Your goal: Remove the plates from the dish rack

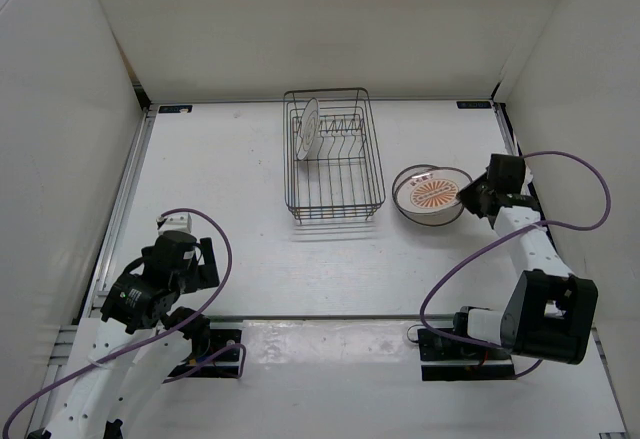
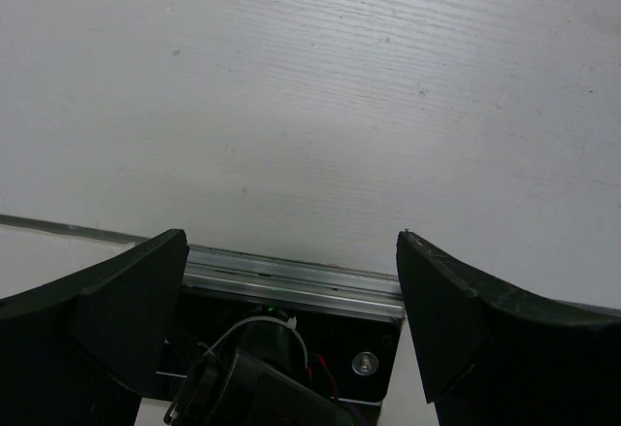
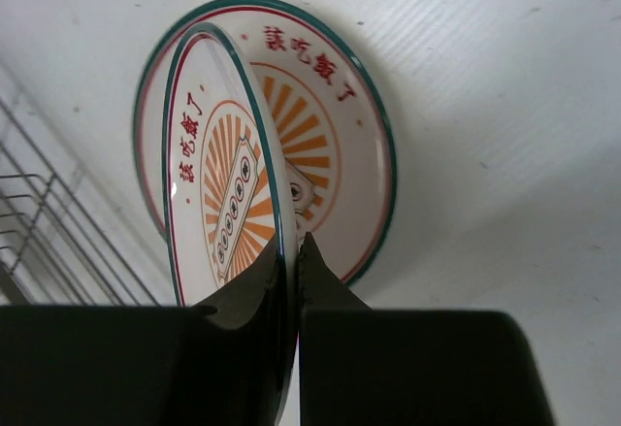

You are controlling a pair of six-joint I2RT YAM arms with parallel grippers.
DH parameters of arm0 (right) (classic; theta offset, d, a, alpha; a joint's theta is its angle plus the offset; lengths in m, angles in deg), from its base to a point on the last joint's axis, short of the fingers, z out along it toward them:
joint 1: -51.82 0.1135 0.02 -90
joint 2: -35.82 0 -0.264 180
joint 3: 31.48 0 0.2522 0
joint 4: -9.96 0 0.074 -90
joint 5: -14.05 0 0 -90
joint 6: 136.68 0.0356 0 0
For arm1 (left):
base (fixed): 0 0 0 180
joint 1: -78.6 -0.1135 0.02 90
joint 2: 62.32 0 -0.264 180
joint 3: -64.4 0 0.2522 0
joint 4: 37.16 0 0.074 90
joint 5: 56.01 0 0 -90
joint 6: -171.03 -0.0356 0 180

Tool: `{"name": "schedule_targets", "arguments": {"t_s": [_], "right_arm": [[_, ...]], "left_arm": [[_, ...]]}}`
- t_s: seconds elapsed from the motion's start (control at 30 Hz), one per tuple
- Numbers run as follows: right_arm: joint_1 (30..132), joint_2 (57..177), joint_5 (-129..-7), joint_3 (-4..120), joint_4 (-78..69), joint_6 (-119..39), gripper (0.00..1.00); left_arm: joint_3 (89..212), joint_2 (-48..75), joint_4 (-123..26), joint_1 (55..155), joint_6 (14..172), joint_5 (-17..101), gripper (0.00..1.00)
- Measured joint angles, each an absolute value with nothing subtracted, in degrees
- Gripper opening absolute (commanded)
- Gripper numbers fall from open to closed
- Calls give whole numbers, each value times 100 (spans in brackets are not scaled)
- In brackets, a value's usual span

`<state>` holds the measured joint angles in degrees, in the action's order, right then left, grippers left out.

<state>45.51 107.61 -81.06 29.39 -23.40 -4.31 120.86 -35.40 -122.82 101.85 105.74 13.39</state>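
Note:
My left gripper needs to reach outward and to its right in the top view and close on the near rim of the plate there, the last one in the rack.
The dish rack (image 1: 333,154) stands at the back centre, with one patterned white plate (image 1: 310,129) upright in its back left slots. To its right an orange sunburst plate (image 3: 340,125) lies flat on the table. My right gripper (image 3: 291,246) is shut on the near rim of a second sunburst plate (image 3: 218,154), which it holds tilted on edge just over the flat one. From above, that held plate (image 1: 436,193) covers most of the lower plate (image 1: 402,187), with the right gripper (image 1: 470,197) at its right side. My left gripper (image 2: 291,251) is open and holds nothing, low at the near left (image 1: 188,317).
The rack's wires (image 3: 58,213) run close along the left of the held plate. An aluminium rail (image 2: 291,280) and the left arm's black base mount (image 2: 369,358) lie under the left gripper. White walls enclose the table on three sides. A purple cable (image 1: 580,174) loops by the right arm.

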Motion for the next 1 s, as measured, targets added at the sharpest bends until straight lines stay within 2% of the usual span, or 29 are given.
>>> {"name": "schedule_targets", "arguments": {"t_s": [0.17, 0.27, 0.3, 0.4, 0.43, 0.5, 0.63, 0.9, 1.0], "right_arm": [[4470, 10702, -7692, 2476, -1535, -355, 0], [4385, 10706, -7533, 2187, -1258, -306, 11], [4342, 10713, -7456, 2091, -1122, -276, 19], [4239, 10763, -7288, 1857, -818, -199, 35], [4221, 10789, -7244, 1796, -744, -182, 48], [4206, 10862, -7146, 1678, -648, -160, 55], [4184, 10908, -6993, 1619, -611, -215, 90], [4182, 10842, -7249, 2233, -1520, -313, 90], [4182, 10296, -7550, 2264, -2152, -322, 90]], "left_arm": [[12086, -3542, -12289, 10189, 10574, 1339, 100], [12086, -3542, -12289, 10189, 10574, 1339, 100], [12086, -3542, -12289, 10189, 10574, 1339, 100], [12086, -3540, -12289, 10198, 10574, 1339, 100], [12086, -3540, -12289, 10198, 10574, 1339, 100], [12086, -3540, -12289, 10198, 10574, 1339, 100], [12086, -3538, -12289, 10198, 10574, 1341, 100], [12086, -3494, -12286, 10198, 10568, 1343, 100], [12086, -3361, -12251, 10206, 10528, 1378, 100]]}}
